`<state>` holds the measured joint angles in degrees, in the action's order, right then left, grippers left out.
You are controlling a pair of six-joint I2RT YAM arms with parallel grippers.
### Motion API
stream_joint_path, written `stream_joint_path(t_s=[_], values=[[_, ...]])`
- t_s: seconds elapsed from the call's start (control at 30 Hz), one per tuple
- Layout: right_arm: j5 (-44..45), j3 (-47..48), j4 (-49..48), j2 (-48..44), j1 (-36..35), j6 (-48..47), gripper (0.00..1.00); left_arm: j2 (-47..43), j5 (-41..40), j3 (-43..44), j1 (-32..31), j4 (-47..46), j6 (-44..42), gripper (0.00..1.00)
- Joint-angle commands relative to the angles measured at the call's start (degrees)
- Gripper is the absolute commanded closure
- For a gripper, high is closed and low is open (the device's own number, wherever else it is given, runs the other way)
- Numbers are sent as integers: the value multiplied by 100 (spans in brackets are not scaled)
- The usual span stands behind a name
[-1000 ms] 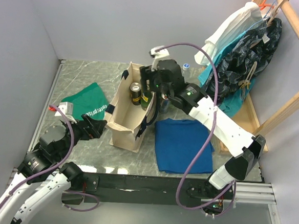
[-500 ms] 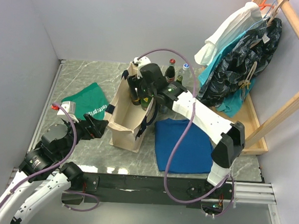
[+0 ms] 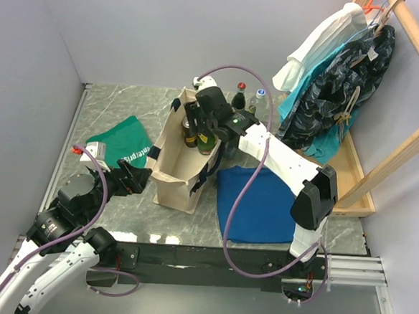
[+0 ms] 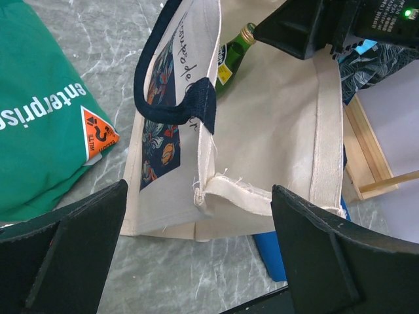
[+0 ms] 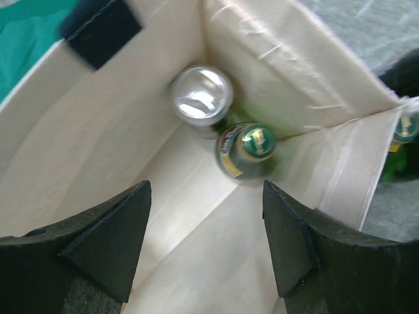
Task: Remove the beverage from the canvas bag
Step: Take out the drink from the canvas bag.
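Next, my right gripper moves down into the bag and sets its open fingers around the green bottle's cap (image 5: 258,140) to close, since the cap still stands below them.
The cream canvas bag (image 3: 171,170) with navy handles stands open at the table's middle; it also shows in the left wrist view (image 4: 275,131). Inside it stand a silver-topped can (image 5: 200,93) and a green bottle with a green cap (image 5: 249,149); the green bottle's neck shows in the left wrist view (image 4: 237,46). My right gripper (image 3: 199,130) is open, hanging over the bag's mouth above the drinks; the right wrist view (image 5: 206,216) looks straight down into the bag. My left gripper (image 3: 135,178) is open and empty, just left of the bag's near end (image 4: 196,216).
A green cloth with white lettering (image 3: 124,142) lies left of the bag. A flat blue folded cloth (image 3: 255,202) lies to its right. Bottles (image 3: 240,96) stand to the right of the bag's far end. Clothes hang on a wooden rack (image 3: 358,81) at the back right.
My right gripper has come down over the bag's open mouth, shifting slightly sideways. The left arm has barely moved.
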<state>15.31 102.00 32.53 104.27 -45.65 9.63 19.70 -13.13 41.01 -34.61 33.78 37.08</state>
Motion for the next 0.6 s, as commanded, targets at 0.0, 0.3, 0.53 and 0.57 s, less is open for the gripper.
stream_joint_path(t_s=[0.0, 0.3, 0.53, 0.57], values=[[139, 224, 52, 41, 275, 224, 25, -37, 38, 100, 25, -161, -78, 4], [51, 224, -1, 155, 425, 232, 25, -37, 29, 100, 25, -161, -78, 4], [-107, 347, -2, 357, 469, 206, 25, -28, 21, 100, 25, -161, -69, 4], [-116, 408, 25, 392, 469, 206, 26, -37, 21, 108, 25, -152, -69, 4]])
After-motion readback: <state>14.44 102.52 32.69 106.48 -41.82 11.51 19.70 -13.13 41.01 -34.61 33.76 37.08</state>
